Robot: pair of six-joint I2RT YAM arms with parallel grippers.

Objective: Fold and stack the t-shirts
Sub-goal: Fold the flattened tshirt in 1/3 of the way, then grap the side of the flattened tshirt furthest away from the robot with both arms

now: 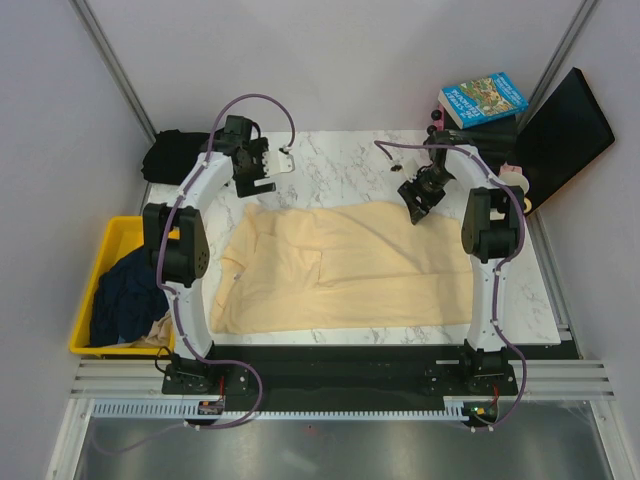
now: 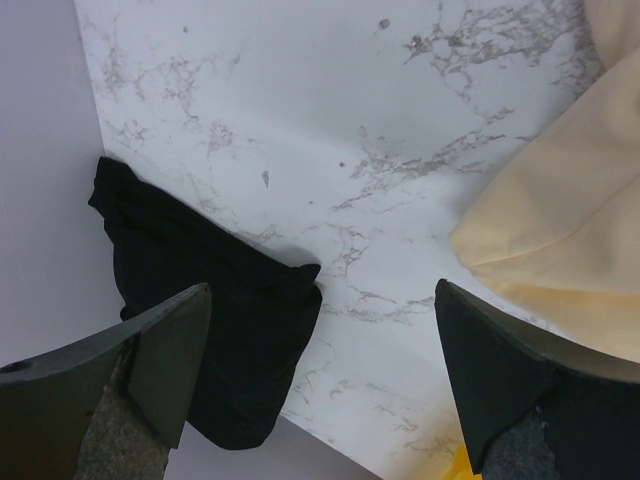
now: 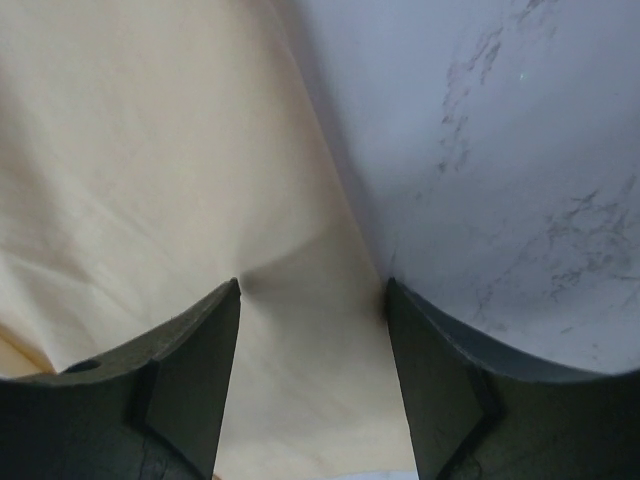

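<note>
My right gripper stays low where it stands next and draws its open fingers together on the cream shirt's far edge [image 3: 335,275], which already lies between them.
A large cream-yellow t-shirt [image 1: 340,265] lies spread flat over the middle of the marble table. A folded black t-shirt [image 1: 172,155] rests at the table's far left corner, against the wall. A dark navy t-shirt [image 1: 125,295] is heaped in the bin at the left. My left gripper [image 1: 268,170] hangs wide open and empty over bare marble, between the black shirt [image 2: 200,300] and the cream shirt's corner [image 2: 570,220]. My right gripper [image 1: 418,205] stands open at the cream shirt's far right edge, its tips [image 3: 312,282] down on the cloth [image 3: 150,150] with the hem running between them.
A yellow bin [image 1: 110,235] stands off the table's left side. A blue book [image 1: 482,100] and a black board [image 1: 565,135] sit at the far right corner. Walls close in the left and back.
</note>
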